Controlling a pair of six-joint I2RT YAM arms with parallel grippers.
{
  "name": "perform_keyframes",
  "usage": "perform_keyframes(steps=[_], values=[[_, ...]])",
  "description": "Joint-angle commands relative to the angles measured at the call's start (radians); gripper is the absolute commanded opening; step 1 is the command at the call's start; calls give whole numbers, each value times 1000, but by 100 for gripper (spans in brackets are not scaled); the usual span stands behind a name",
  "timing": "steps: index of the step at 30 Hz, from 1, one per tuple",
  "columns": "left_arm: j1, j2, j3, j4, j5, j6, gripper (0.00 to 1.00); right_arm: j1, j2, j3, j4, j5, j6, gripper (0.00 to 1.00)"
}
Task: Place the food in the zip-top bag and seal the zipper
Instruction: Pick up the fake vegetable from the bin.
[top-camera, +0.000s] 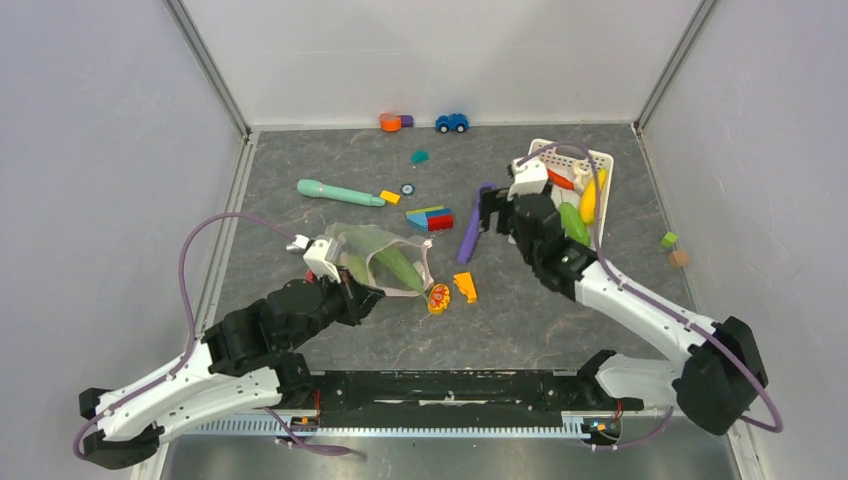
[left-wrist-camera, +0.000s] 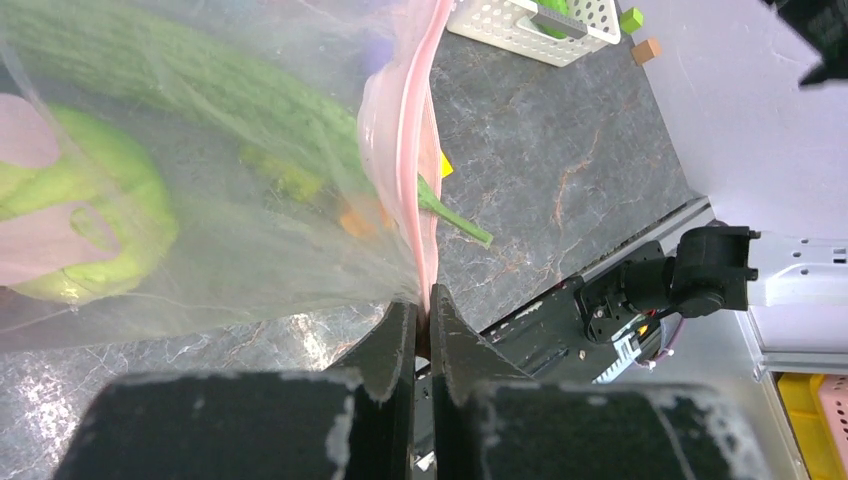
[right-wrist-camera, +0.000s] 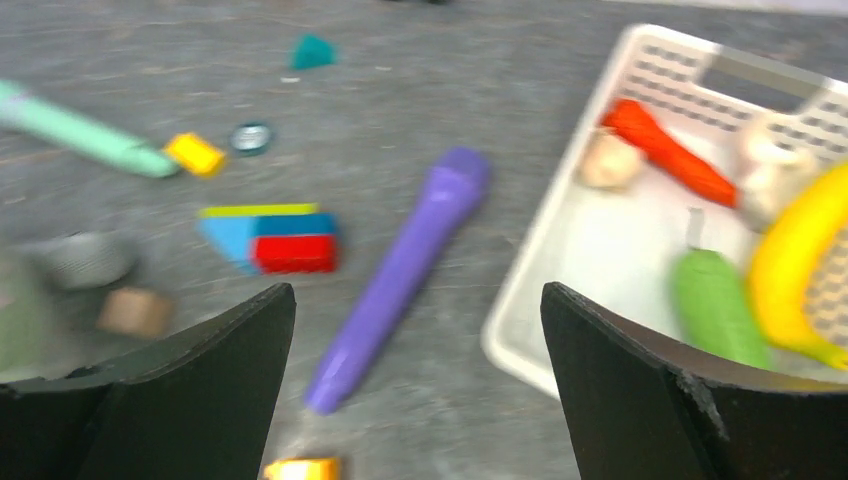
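The small beige piece of food by the carrot is still unbagged, below my right gripper and to the right in the top view, so I will move across and down around it.
The zip-top bag (top-camera: 385, 262) lies left of centre, with a long green cucumber (top-camera: 398, 265) inside it. In the left wrist view a round green cabbage (left-wrist-camera: 100, 230) shows through the clear plastic. My left gripper (left-wrist-camera: 425, 300) is shut on the bag's pink zipper (left-wrist-camera: 415, 160) strip at its near end. My right gripper (right-wrist-camera: 418, 300) hangs open and holds nothing, between the purple stick and the white basket (top-camera: 603, 160). The basket holds a banana (right-wrist-camera: 800, 260), a carrot (right-wrist-camera: 668, 150), a green piece (right-wrist-camera: 715, 305) and a beige piece (right-wrist-camera: 610, 160).
A purple stick (top-camera: 472, 228), a teal stick (top-camera: 338, 192) and stacked blocks (top-camera: 430, 217) lie mid-table. Yellow-orange pieces (top-camera: 465, 287) sit by the bag. A blue toy car (top-camera: 452, 122) stands at the back wall. Small cubes (top-camera: 670, 240) lie at the right.
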Motion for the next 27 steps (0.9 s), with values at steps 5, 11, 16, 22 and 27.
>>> perform_keyframes(steps=[5, 11, 16, 22, 27], values=[[-2, 74, 90, 14, -27, 56, 6, -402, 219, 186, -227, -202, -12, 98], [-2, 64, 68, 25, -23, 44, 6, -613, 413, 258, -119, -394, 71, 98], [-2, 30, 42, 31, -26, 29, 6, -709, 540, 270, 65, -629, 192, 98], [-2, -3, 40, 10, -50, 9, 6, -722, 646, 305, 151, -656, 237, 97], [-2, -19, 26, 8, -58, -7, 6, -723, 713, 284, 292, -596, 277, 85]])
